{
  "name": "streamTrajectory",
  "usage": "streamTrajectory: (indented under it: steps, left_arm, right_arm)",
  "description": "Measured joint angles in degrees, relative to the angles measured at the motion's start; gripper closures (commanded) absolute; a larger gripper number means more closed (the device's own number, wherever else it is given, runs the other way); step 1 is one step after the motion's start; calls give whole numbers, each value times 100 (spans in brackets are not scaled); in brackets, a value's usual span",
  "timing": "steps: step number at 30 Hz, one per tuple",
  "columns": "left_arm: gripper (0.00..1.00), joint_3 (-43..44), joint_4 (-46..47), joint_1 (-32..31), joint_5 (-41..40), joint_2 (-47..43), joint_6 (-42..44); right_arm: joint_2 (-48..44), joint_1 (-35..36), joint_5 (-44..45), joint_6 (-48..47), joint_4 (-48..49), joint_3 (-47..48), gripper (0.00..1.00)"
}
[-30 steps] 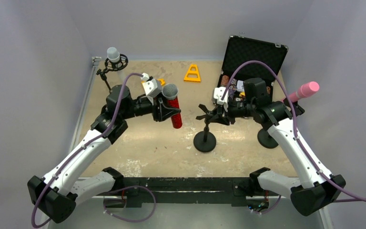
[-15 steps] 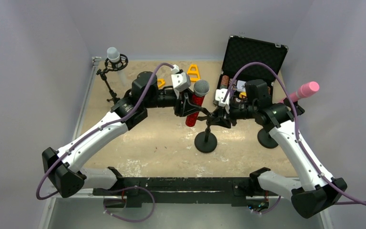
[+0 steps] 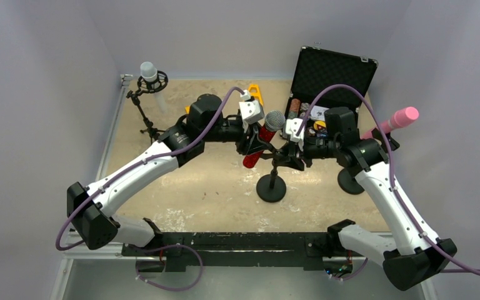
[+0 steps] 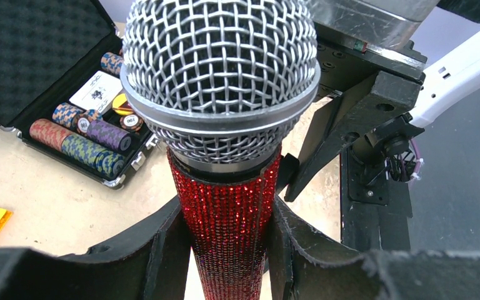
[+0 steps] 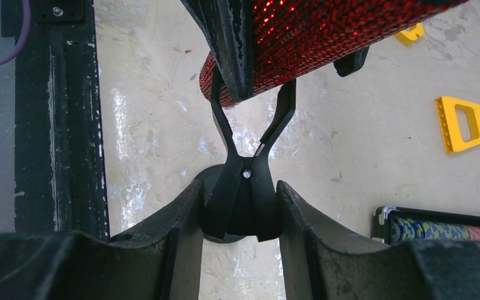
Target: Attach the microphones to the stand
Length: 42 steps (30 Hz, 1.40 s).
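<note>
The robot will move its left gripper to the right in the top view and let go of the red microphone (image 3: 264,137) between the clip's spread prongs, because their opening faces the microphone's body.
My left gripper (image 3: 254,141) is shut on the glittery red microphone (image 3: 264,137), silver mesh head up; in the left wrist view the fingers clamp its body (image 4: 228,231). My right gripper (image 3: 290,151) is shut on the handles of the black clip (image 5: 244,187) on the middle stand (image 3: 270,187), and the clip's prongs are spread. The red microphone's lower part (image 5: 325,31) lies at the mouth of those prongs. The pink microphone (image 3: 395,120) sits on the right stand. The white microphone (image 3: 149,72) sits on the far-left stand.
An open black case (image 3: 334,72) with poker chips (image 4: 78,140) stands at the back right. A yellow triangle (image 3: 254,92) lies at the back, also in the right wrist view (image 5: 469,122). The right stand's base (image 3: 350,182) is beside my right arm.
My left arm has carried the red microphone to the right, from left of centre to the middle stand's clip. My right gripper stayed on the clip.
</note>
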Motion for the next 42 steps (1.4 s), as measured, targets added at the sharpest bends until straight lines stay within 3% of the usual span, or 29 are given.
streamTrajectory:
  steps: [6, 17, 22, 30, 35, 42]
  left_arm:
    - [100, -116, 352, 4, 63, 35, -153]
    - [100, -479, 1189, 20, 146, 35, -448]
    - [100, -553, 1451, -11, 166, 44, -503]
    - [100, -599, 1615, -57, 170, 55, -533]
    - [100, -599, 1593, -61, 170, 55, -479]
    - [100, -599, 1445, -61, 166, 46, -321]
  right_arm:
    - [-37, -85, -103, 118, 101, -81, 99]
    - [-153, -181, -160, 223, 264, -236, 41]
    - [-170, -173, -280, 120, 389, -247, 27]
    - [-216, -341, -463, -63, 262, -240, 12]
    - [-219, -826, -680, -503, -205, -87, 10]
    - [-258, -894, -866, -949, -658, -61, 12]
